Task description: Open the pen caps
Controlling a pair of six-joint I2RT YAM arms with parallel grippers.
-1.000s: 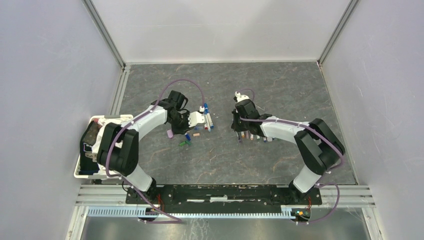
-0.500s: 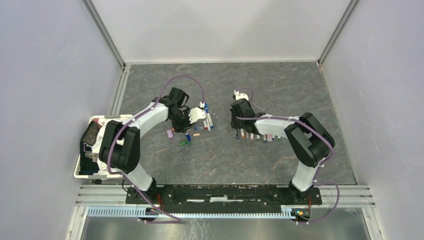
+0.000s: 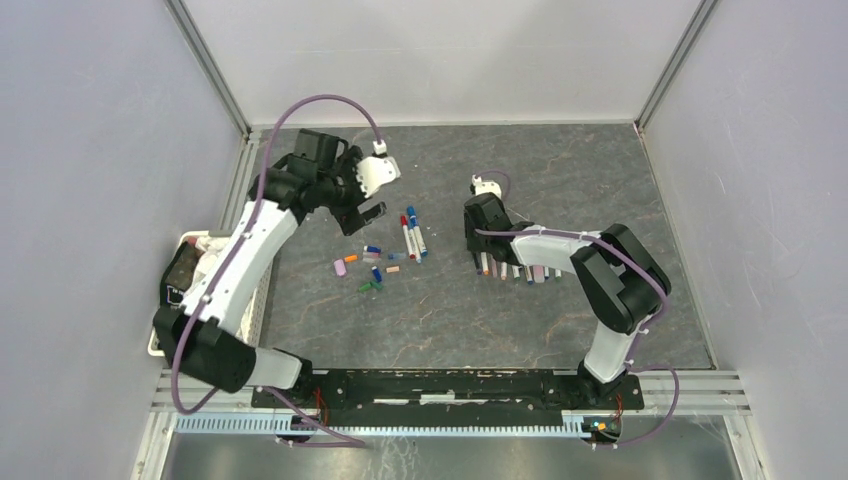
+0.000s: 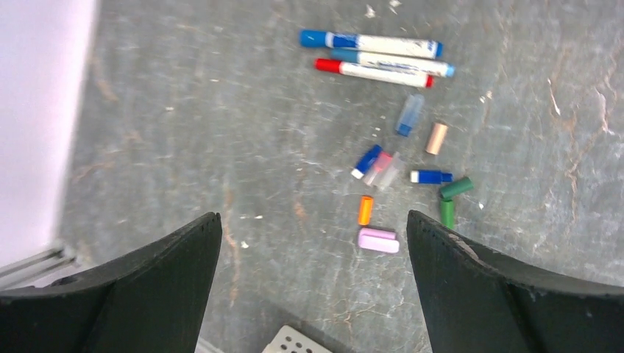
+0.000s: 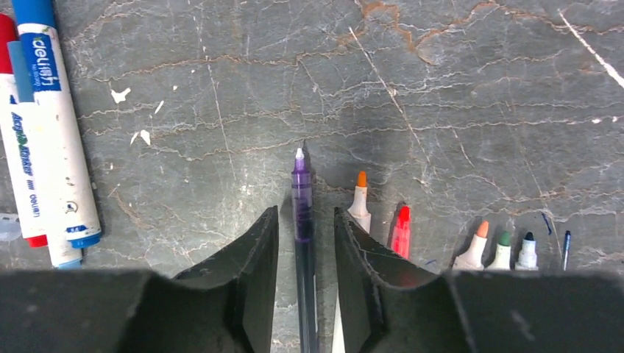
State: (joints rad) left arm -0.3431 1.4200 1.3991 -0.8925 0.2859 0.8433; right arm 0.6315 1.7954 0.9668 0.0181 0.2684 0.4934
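Observation:
My right gripper lifts and crosses to the left in the top view next, then lowers onto the nearest capped pen's white body, since its blue cap is still on.
Three pens (image 4: pixel 371 57) with blue and red ends lie side by side on the grey table (image 3: pixel 560 180). Below them are several loose pen caps (image 4: pixel 378 240): pink, orange, green, blue and peach. In the top view this pile of caps (image 3: pixel 370 265) sits left of centre. My left gripper (image 4: pixel 310 217) hangs open and empty above them, also visible in the top view as the left gripper (image 3: pixel 365 200). My right gripper (image 5: pixel 305 211) is open, its jaws either side of an uncapped purple pen (image 5: pixel 302 206) lying on the table, with a gap on both sides. Several uncapped pens (image 5: pixel 401 229) lie in a row to its right.
A white tray (image 3: pixel 205 238) holding a dark object stands at the table's left edge, beside the left arm. Grey enclosure walls (image 3: pixel 100 150) close off the left, right and far sides. The row of uncapped pens (image 3: pixel 515 270) lies under the right wrist.
My left gripper has lifted away from the pens toward the far left and opened wide. My right gripper's jaws have parted from the purple pen.

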